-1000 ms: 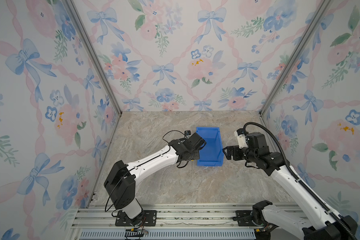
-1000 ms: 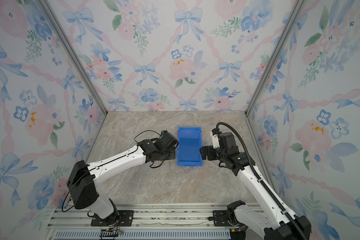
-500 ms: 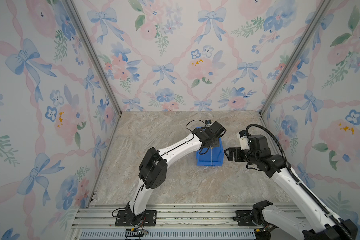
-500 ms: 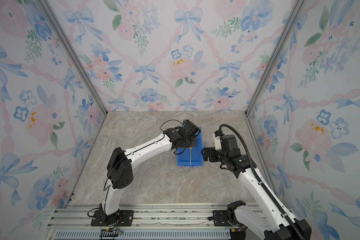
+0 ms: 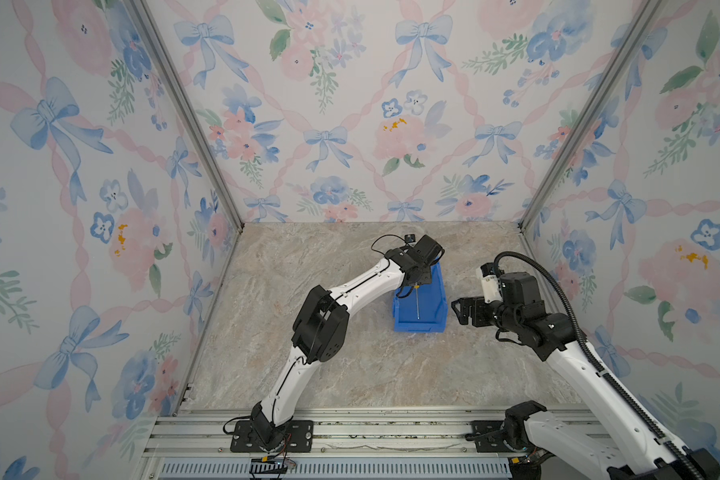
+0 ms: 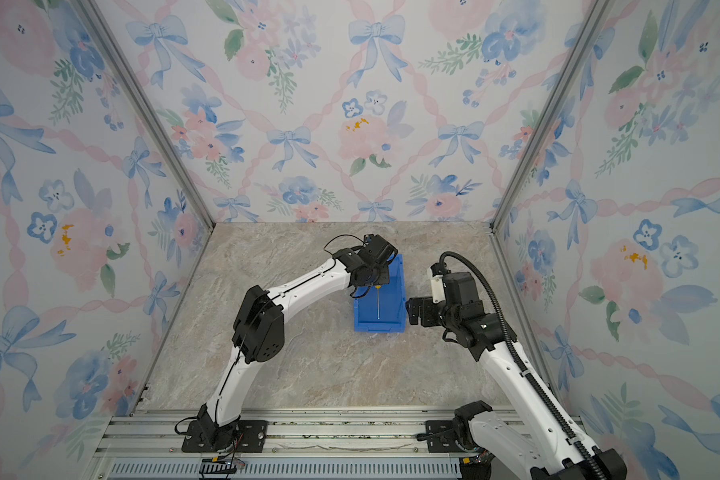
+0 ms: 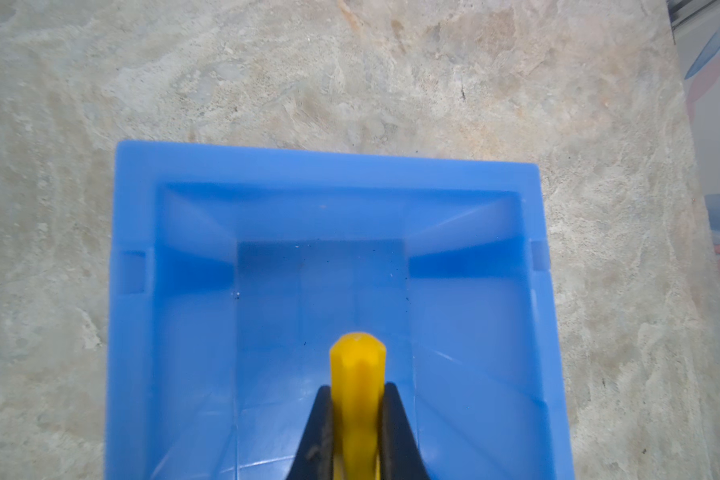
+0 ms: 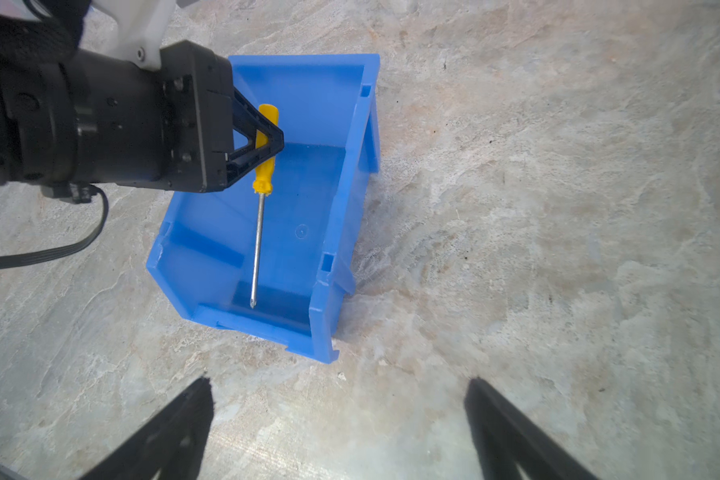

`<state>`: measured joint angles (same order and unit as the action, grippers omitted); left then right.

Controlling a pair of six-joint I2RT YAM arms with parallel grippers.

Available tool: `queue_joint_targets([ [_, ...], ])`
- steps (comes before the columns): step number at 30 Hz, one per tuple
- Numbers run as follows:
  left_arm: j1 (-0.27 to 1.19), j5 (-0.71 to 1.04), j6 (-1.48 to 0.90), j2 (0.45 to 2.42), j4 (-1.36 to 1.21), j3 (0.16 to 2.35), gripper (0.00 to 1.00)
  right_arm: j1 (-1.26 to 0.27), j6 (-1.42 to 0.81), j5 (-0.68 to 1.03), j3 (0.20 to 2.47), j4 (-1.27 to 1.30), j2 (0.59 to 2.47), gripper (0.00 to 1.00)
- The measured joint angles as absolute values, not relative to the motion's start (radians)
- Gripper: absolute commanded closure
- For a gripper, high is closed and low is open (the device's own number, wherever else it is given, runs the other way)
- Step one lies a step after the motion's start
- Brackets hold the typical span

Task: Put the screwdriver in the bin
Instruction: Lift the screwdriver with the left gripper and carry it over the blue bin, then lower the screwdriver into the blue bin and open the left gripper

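Note:
My left gripper should next move down between the bin's sides and let go of the screwdriver (image 7: 358, 374) on the bin's blue bottom, which is clear below it.
The blue bin (image 5: 431, 319) (image 6: 364, 320) (image 7: 134, 316) (image 8: 358, 137) stands on the marble table, right of centre in both top views. My left gripper (image 7: 357, 399) (image 8: 273, 139) (image 5: 416, 282) (image 6: 377, 283) is shut on the screwdriver (image 7: 358, 374) (image 8: 262, 166) by its yellow handle, holding it over the bin's far half. The thin silver shaft (image 5: 417, 303) (image 6: 378, 303) points along the bin towards its lower front lip. My right gripper (image 8: 337, 388) (image 5: 458, 309) (image 6: 410, 309) hovers open just right of the bin, holding nothing.
The marble tabletop (image 5: 350, 365) is walled by floral panels on three sides. An aluminium rail (image 5: 371, 432) with both arm bases runs along the front edge. The left arm's elbow (image 5: 321, 328) rises left of the bin.
My left arm has swung right and carried the screwdriver from beside the bin's left wall to above its inside. The right gripper has stayed beside the bin.

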<state>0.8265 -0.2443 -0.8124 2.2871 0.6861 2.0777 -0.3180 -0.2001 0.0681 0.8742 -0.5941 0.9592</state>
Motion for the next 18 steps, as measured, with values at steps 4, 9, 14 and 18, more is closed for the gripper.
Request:
queue_joint_targets([
  [4, 0.836, -0.266, -0.817, 2.333, 0.685, 2.088, 1.0, -0.322, -0.197, 0.057, 0.874, -0.601, 0.953, 0.03],
  [9, 0.844, -0.3, -0.824, 2.382, 0.687, 2.091, 1.0, -0.323, -0.194, 0.046, 0.875, -0.608, 0.937, 0.03],
  [14, 0.845, -0.324, -0.844, 2.401, 0.686, 2.101, 0.99, -0.324, -0.193, 0.04, 0.875, -0.611, 0.936, 0.03],
  [18, 0.845, -0.332, -0.862, 2.417, 0.685, 2.114, 0.92, -0.329, -0.19, 0.033, 0.875, -0.611, 0.935, 0.03],
])
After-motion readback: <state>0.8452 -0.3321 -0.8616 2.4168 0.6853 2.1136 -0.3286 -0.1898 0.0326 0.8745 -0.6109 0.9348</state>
